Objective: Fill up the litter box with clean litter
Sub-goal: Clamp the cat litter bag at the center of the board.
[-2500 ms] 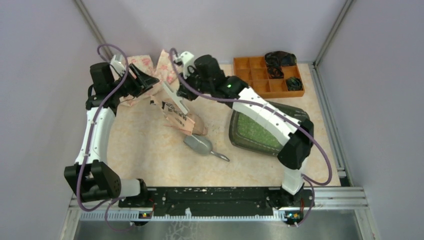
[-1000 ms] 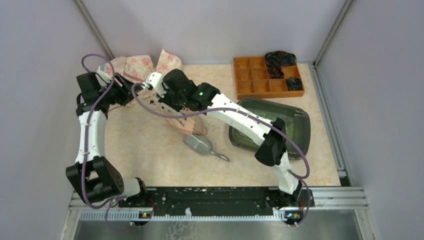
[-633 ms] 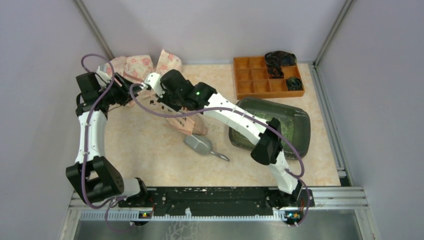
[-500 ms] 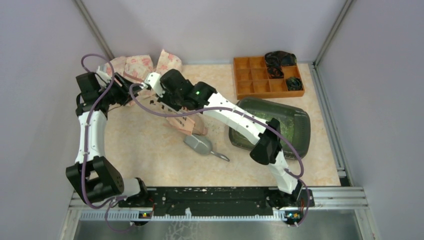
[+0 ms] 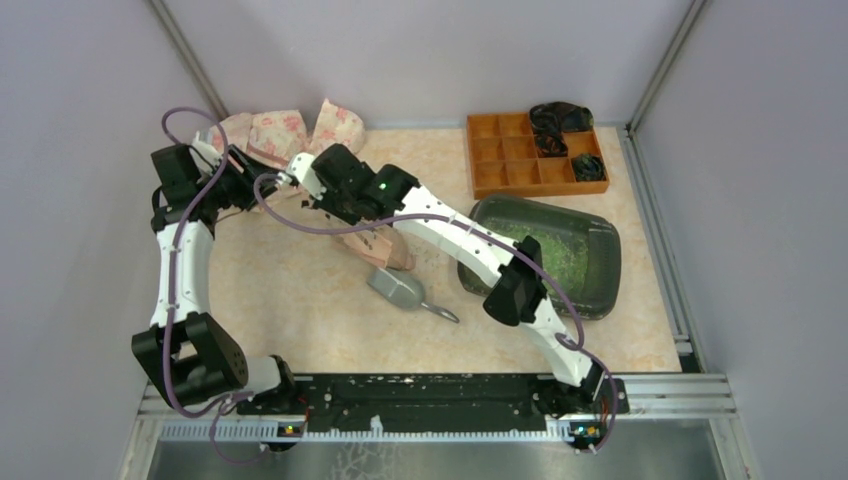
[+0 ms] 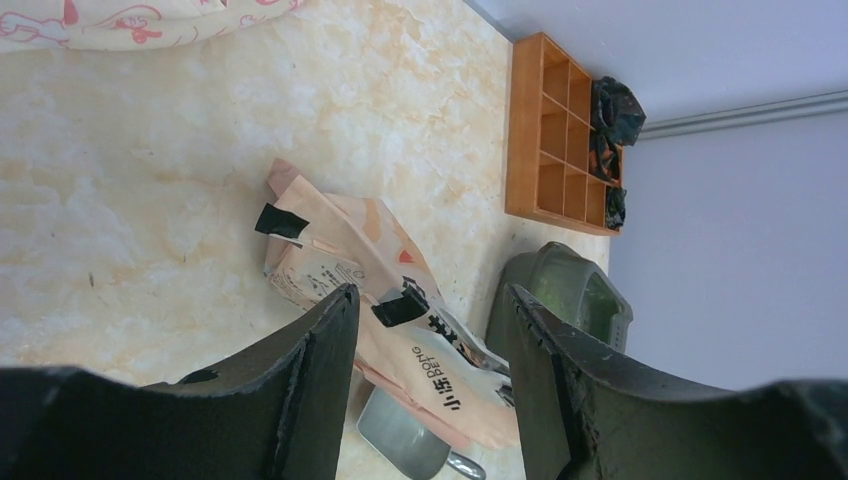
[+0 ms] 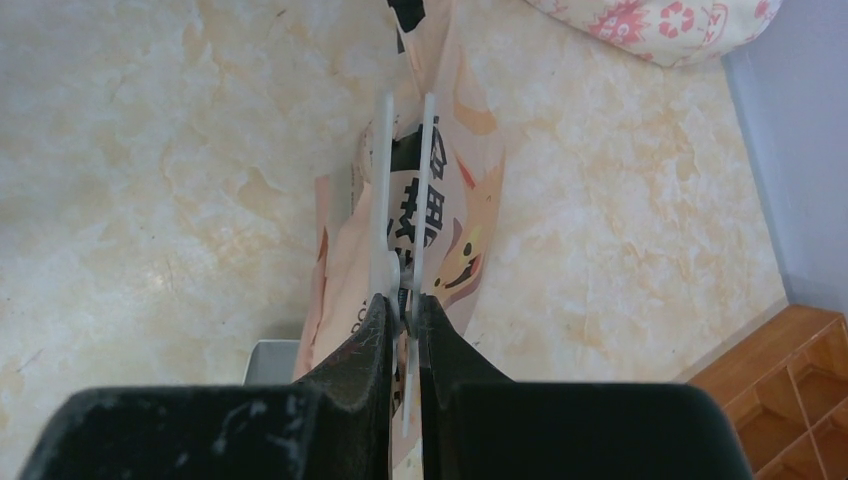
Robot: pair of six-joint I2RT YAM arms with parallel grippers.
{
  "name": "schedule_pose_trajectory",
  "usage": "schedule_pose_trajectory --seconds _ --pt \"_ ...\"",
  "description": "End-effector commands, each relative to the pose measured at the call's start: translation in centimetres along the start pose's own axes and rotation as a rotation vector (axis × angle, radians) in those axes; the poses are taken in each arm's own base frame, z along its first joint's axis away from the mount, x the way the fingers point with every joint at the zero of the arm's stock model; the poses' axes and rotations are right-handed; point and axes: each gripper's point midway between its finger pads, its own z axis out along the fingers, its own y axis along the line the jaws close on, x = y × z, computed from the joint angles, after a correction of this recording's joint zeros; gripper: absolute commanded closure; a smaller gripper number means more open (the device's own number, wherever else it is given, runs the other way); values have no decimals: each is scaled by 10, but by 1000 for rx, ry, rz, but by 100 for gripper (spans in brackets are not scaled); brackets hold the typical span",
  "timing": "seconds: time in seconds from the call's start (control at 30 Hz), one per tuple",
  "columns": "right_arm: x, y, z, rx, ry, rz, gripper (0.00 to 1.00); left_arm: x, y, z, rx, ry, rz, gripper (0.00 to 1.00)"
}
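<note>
I will next lower the white clip with my right gripper onto the peach paper bag's black-lettered fold (image 5: 376, 242) (image 7: 406, 205) and release it, since that fold is below the gripper.
The litter box (image 5: 600, 238), a dark shallow tray, sits at the right with clean litter (image 5: 552, 255) spread inside as green granules. It also shows in the left wrist view as the litter box (image 6: 545, 300). My right gripper (image 5: 312, 197) hangs over the upper end of the peach paper bag (image 5: 372, 245). In the right wrist view that gripper (image 7: 402, 300) is shut on a long white clip (image 7: 404, 180) above the bag (image 7: 462, 235). My left gripper (image 5: 252, 178) is at the far left, and in its wrist view it (image 6: 430, 292) is open and holds nothing.
A grey metal scoop (image 5: 400, 290) lies by the bag's near end. An orange compartmented organiser (image 5: 520, 150) stands at the back right. Pink-printed bags (image 5: 280, 130) lean in the back left corner. The right arm's elbow (image 5: 512, 290) overhangs the litter box's left rim.
My right arm has moved down and a little left with the white clip, still above the bag, uncovering more of the litter. My left gripper drew back left earlier and now holds still.
</note>
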Motion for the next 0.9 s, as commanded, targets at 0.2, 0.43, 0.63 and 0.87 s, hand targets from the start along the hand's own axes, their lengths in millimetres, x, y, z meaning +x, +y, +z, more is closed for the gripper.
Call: schedule_pose_trajectory --seconds 0.2,0.43,0.63,0.87 --pt "3 -1 -1 31 33 -20 100 -6 -6 -2 36 -15 11 40" --pt "26 -6 3 75 118 -47 100 -7 -7 -2 45 -11 6 40" --pt "45 -9 9 105 190 -78 100 -6 -9 -1 56 -5 -1 40" --pt "63 -5 16 97 250 -95 100 -6 -11 0 71 0 -9 40"
